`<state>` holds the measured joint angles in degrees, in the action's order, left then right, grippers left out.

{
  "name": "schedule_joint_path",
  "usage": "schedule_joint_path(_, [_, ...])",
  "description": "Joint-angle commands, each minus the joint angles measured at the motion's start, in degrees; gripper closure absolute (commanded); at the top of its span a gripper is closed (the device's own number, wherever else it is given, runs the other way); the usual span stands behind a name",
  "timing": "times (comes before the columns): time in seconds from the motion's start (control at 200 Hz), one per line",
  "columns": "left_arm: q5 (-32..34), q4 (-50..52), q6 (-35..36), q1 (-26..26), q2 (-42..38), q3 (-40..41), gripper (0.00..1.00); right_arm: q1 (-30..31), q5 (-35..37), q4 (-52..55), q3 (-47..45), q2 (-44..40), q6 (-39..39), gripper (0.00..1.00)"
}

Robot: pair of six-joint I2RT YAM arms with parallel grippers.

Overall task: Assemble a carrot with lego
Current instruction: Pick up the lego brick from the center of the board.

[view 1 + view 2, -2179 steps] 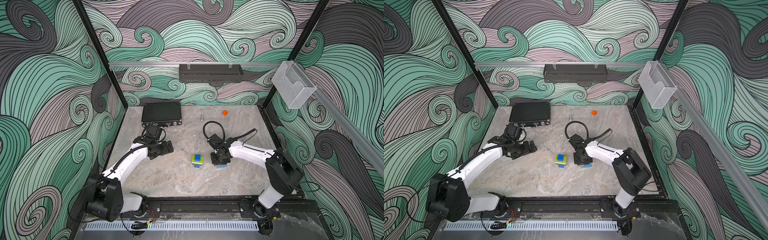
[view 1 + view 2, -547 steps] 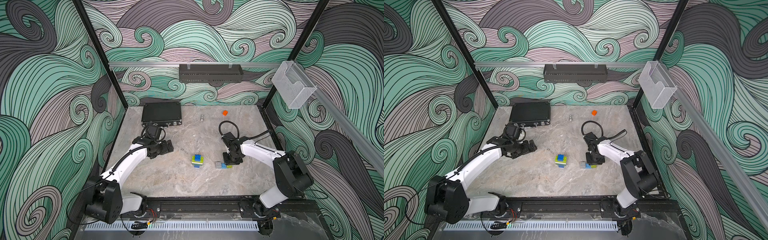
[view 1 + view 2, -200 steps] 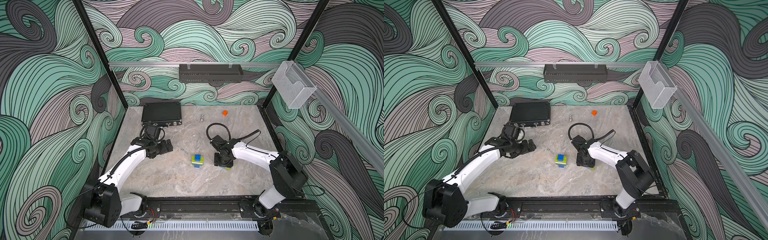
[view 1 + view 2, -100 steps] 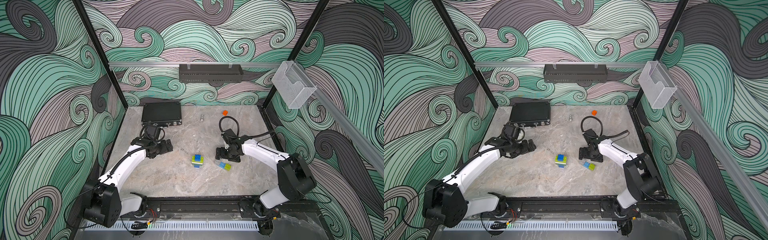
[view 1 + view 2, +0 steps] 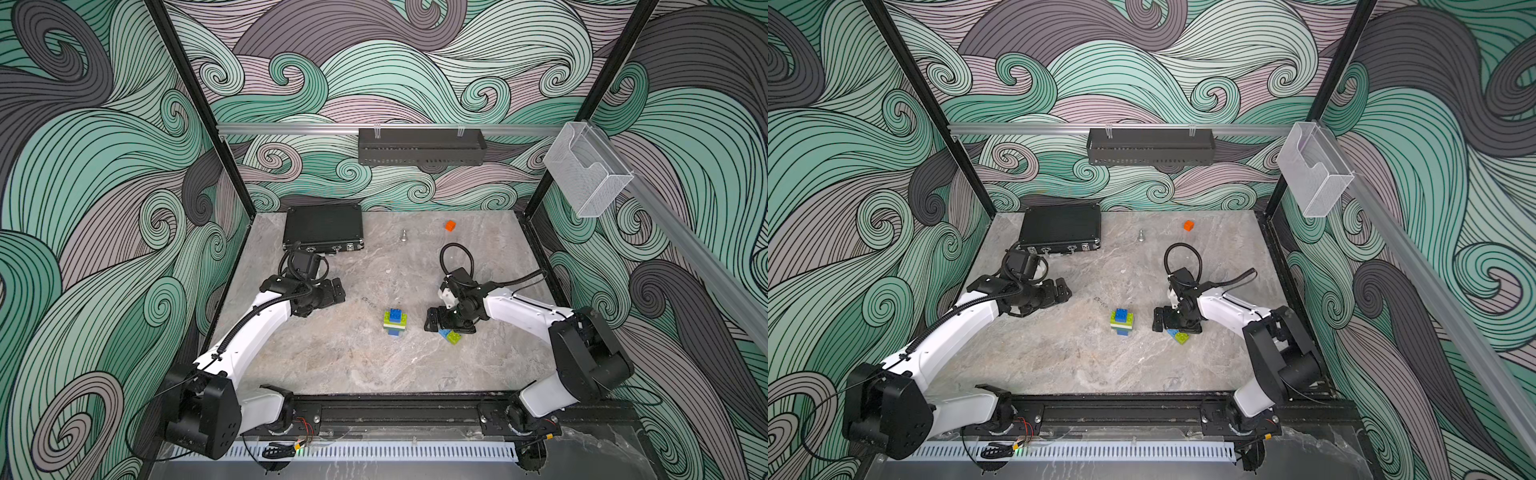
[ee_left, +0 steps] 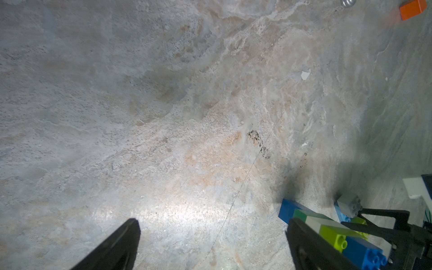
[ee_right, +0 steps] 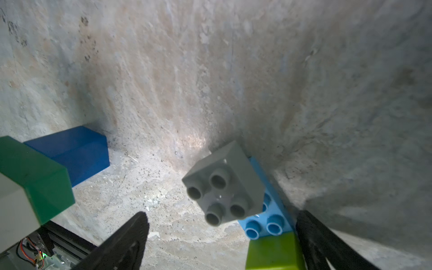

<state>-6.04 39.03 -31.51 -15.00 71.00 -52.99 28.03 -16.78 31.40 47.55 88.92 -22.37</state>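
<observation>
My right gripper moves down next and closes on the light blue brick (image 5: 444,333) (image 7: 268,224), which lies below between the open fingers, already astride the small joined piece.
The lego stack (image 5: 395,322) (image 5: 1122,321), with a dark blue brick on lime, white and dark green layers, stands at the table's middle; in the right wrist view its dark blue (image 7: 70,149) and green (image 7: 35,168) bricks show. To its right lies a small joined piece: a grey brick (image 7: 224,184) on a light blue brick (image 7: 268,224) beside a lime brick (image 7: 271,252), also seen from above (image 5: 451,335) (image 5: 1178,336). My right gripper (image 5: 449,327) (image 7: 222,216) stands open astride this piece, gripping nothing. My left gripper (image 5: 336,291) (image 6: 214,225) is open over bare table, left of the stack (image 6: 327,226).
A black case (image 5: 324,226) lies at the back left. A small metal bolt (image 5: 403,235) and an orange cube (image 5: 450,225) sit near the back wall. A black tray (image 5: 422,146) hangs on the back rail and a clear bin (image 5: 586,174) on the right wall.
My right gripper has opened and drawn back a little, leaving the grey, light blue and lime piece lying on the table. The left arm has not moved.
</observation>
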Motion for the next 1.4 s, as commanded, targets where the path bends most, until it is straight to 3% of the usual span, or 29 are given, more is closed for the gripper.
schedule_joint_path(0.0, [0.95,0.74,-0.49,0.51,-1.09,0.16,0.02,1.19,-2.03,-0.43,-0.64,-1.01,-0.1,0.03])
schedule_joint_path(0.1, [0.72,0.6,-0.49,0.57,-0.96,0.14,0.02,2.7,1.76,1.55,0.42,0.31,-0.12,0.06])
schedule_joint_path(0.19, [0.67,0.68,-0.49,0.53,-1.06,0.13,0.01,3.32,6.73,4.3,2.16,1.9,-0.26,0.2])
schedule_joint_path(0.28, [0.67,0.82,-0.4,0.54,-1.25,0.16,0.01,4.24,11.09,6.3,3.67,2.97,-0.39,0.24])
schedule_joint_path(0.525, [0.56,0.81,-0.4,0.53,-1.39,0.25,0.02,7.15,16.73,7.35,5.5,5.45,-1.31,0.42])
schedule_joint_path(0.801, [0.75,0.9,-0.38,0.51,-1.42,0.3,0.01,8.69,19.56,7.17,5.26,6.05,-2.24,0.57])
schedule_joint_path(1.006, [0.73,0.87,-0.4,0.62,-1.26,0.34,0.01,9.32,20.13,6.92,6.12,7.7,-1.78,0.61])
schedule_joint_path(1.126, [0.73,0.87,-0.31,0.57,-1.24,0.26,0.02,9.67,20.28,6.91,6.71,8.67,-1.63,0.73])
schedule_joint_path(1.396, [0.86,1.18,0.08,0.51,-1.22,-0.07,0.01,9.54,21.8,10.06,11.08,8.1,3.51,0.8])
